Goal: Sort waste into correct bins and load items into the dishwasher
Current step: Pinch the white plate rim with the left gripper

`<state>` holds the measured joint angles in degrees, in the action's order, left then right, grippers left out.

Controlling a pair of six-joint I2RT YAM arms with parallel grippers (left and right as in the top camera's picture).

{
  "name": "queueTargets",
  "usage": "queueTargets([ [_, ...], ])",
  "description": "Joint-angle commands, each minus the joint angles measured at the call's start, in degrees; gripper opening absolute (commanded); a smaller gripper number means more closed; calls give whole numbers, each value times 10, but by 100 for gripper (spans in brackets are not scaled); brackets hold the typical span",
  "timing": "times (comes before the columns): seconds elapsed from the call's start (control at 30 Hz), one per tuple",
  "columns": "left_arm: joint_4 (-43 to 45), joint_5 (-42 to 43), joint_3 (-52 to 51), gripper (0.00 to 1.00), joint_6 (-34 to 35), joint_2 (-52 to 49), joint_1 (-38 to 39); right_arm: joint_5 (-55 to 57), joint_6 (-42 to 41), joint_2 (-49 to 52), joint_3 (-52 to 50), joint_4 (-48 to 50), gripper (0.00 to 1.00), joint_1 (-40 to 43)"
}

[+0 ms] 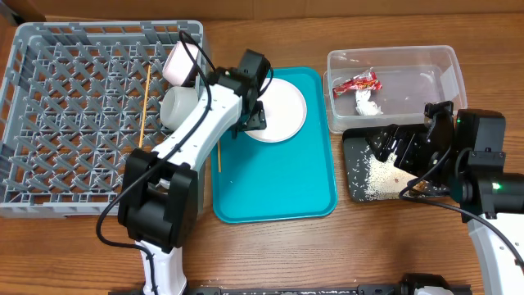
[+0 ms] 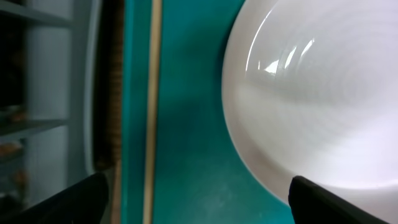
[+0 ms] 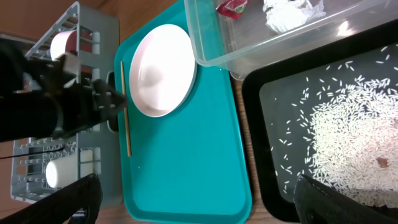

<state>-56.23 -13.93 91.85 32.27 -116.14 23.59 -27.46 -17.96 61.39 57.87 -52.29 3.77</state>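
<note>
My left gripper should next lower its open, empty fingers to straddle the plate's rim facing the dish rack, as they still hover above that rim.
A round white plate (image 1: 282,111) lies on the teal tray (image 1: 274,184). My left gripper (image 1: 250,115) hovers open low over the plate's left rim (image 2: 311,93), with nothing between the jaws (image 2: 199,205). A wooden chopstick (image 2: 151,93) lies along the tray's left edge, between the fingers. The grey dish rack (image 1: 82,115) holds a pink bowl (image 1: 182,64), a white cup (image 1: 178,106) and another chopstick (image 1: 144,106). The clear tub (image 1: 393,82) holds the red wrapper (image 1: 358,83) and paper wad (image 1: 368,104). My right gripper (image 1: 391,147) hangs open and empty above the black tray (image 1: 354,164), which holds rice (image 1: 378,176).
The rack stands close against the teal tray's left side. Clear tub and black tray sit one behind the other right of the teal tray. Bare wooden tabletop (image 1: 344,246) runs along the front. In the right wrist view the left arm (image 3: 56,99) reaches over the rack's edge toward the plate (image 3: 163,68).
</note>
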Motion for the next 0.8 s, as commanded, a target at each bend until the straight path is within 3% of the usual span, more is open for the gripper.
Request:
queueTargets([
  [0.0, 48, 9, -63, 94, -9, -3, 0, 5, 2, -5, 11, 3, 100, 3],
  [0.43, 105, -10, -127, 92, -53, -3, -1, 5, 2, -5, 11, 3, 100, 3],
  [0.77, 137, 33, -127, 89, -85, -3, -1, 5, 2, -5, 11, 3, 100, 3],
])
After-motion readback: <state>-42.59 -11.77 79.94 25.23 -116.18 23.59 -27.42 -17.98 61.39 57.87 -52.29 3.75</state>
